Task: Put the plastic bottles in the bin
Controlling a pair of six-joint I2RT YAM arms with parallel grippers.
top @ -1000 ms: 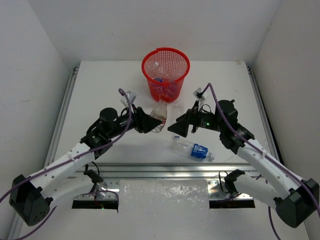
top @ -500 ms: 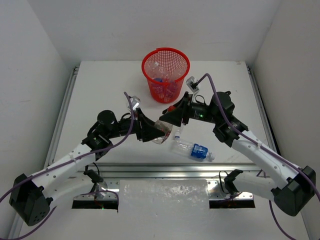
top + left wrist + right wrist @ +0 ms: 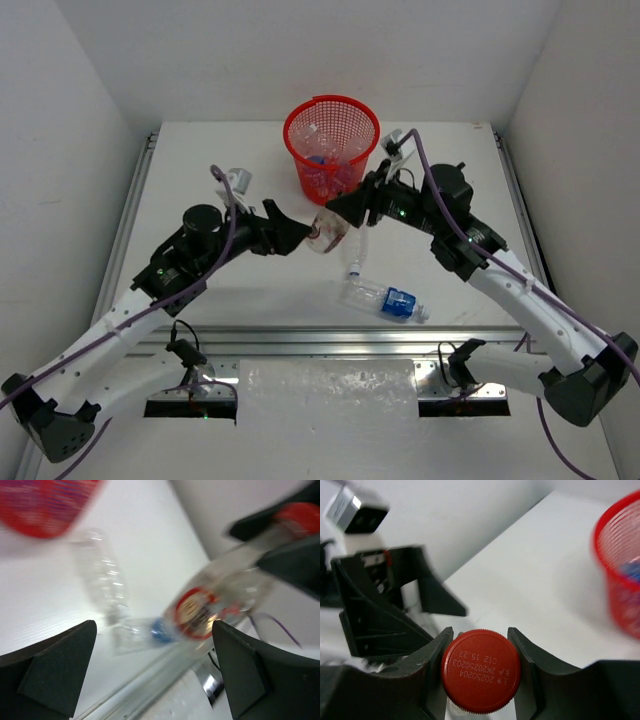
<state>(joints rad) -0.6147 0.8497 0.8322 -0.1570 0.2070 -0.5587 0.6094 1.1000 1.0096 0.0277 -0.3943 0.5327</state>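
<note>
The right gripper swings the bottle, still short of the bin's near rim, outward over the bin's opening (image 3: 332, 140) (image 3: 626, 542) next, then releases the red cap.
My right gripper (image 3: 336, 209) (image 3: 481, 672) is shut on the red cap (image 3: 481, 671) of a clear plastic bottle (image 3: 328, 232) (image 3: 212, 602) with a red-orange label. It holds that bottle in the air just in front of the red mesh bin (image 3: 331, 140) (image 3: 620, 575). The left gripper (image 3: 298, 234) (image 3: 150, 675) stands open beside the bottle's base and touches nothing. Two more bottles lie on the table below: an unlabelled one (image 3: 356, 255) (image 3: 102, 575) and one with a blue label (image 3: 387, 299) (image 3: 147, 630). Several bottles (image 3: 325, 168) lie inside the bin.
White walls enclose the table on three sides. A metal rail (image 3: 330, 338) runs along the near edge, in front of the arm bases. The left arm's fingers (image 3: 380, 622) fill the left of the right wrist view, close to the held bottle.
The left gripper has let go of the bottle, opened and drawn back to the left. The right gripper has shut on the bottle's cap and carries it toward the bin.
</note>
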